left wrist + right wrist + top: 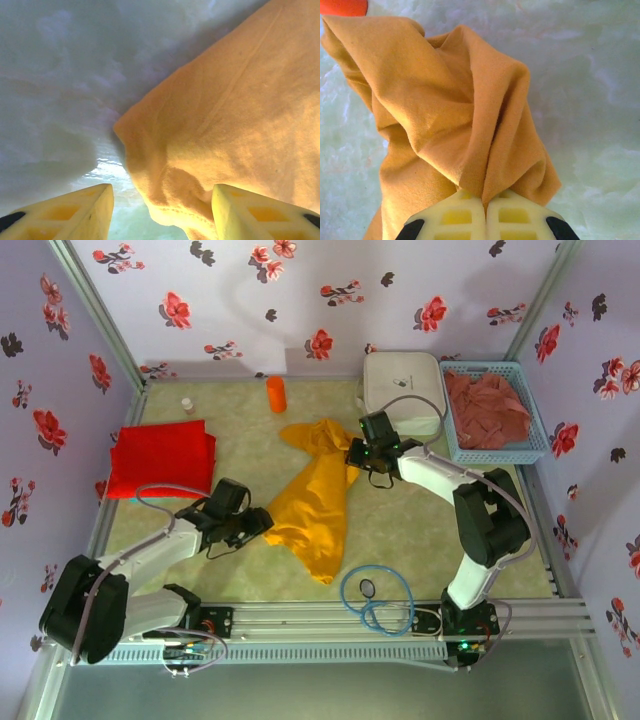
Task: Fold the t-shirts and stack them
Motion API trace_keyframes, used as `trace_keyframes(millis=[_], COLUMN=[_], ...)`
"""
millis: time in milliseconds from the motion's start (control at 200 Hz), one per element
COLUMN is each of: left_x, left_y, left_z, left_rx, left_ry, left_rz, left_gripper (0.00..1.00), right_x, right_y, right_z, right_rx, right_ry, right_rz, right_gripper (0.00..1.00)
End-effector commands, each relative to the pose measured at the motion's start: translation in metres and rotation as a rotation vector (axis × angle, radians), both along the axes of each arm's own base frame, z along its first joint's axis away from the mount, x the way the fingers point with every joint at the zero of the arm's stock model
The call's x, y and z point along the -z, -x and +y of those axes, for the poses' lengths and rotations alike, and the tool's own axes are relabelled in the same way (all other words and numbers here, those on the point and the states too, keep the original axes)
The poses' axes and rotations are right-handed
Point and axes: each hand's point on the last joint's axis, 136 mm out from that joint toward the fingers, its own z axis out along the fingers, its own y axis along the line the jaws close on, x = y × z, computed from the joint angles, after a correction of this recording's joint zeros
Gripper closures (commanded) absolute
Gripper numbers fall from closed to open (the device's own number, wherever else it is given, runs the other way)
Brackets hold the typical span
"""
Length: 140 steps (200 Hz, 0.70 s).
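I next need to draw my right gripper back toward the blue stethoscope and release the bunched upper end, since bare tabletop lies back of the gripper.
A golden-yellow t-shirt (315, 498) lies crumpled lengthwise on the middle of the table. My right gripper (354, 456) is shut on a pinched fold of the yellow t-shirt (455, 110) at its far right edge. My left gripper (262, 523) stands open at the shirt's left edge, and a corner of the yellow cloth (225, 125) lies between its fingers (240, 210) without being pinched. A bright red t-shirt (161, 458) lies folded at the left. A dusty reddish-pink t-shirt (486, 408) is bundled in the blue basket (535, 405).
A white rounded hard case (402, 386) stands at the back beside the basket. An orange cylinder (276, 394) and a small bottle (188, 405) stand at the back. A blue stethoscope lies near the front rail.
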Motion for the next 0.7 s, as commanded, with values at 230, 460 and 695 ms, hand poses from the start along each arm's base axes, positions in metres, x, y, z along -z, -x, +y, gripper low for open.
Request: trace_keyframes(millis=[230, 460, 695], left_x=[0.025, -0.003, -0.055], left_y=[-0.013, -0.041, -0.077], left_z=[-0.02, -0.009, 0.023], left_rx=[0.009, 0.065, 0.099], left_ry=[0.024, -0.079, -0.161], left_rz=[0.03, -0.025, -0.092], left_gripper=[0.71, 1.0, 1.0], right_x=[0.002, -0.007, -0.016], right_y=[0.007, 0.023, 0.054], right_z=[-0.017, -0.039, -0.07], right_rx=[0.027, 0.054, 0.076], right_ry=[0.031, 0.059, 0.127], right_rz=[0.007, 0.009, 0.03], right_gripper=[1.0, 1.0, 1.0])
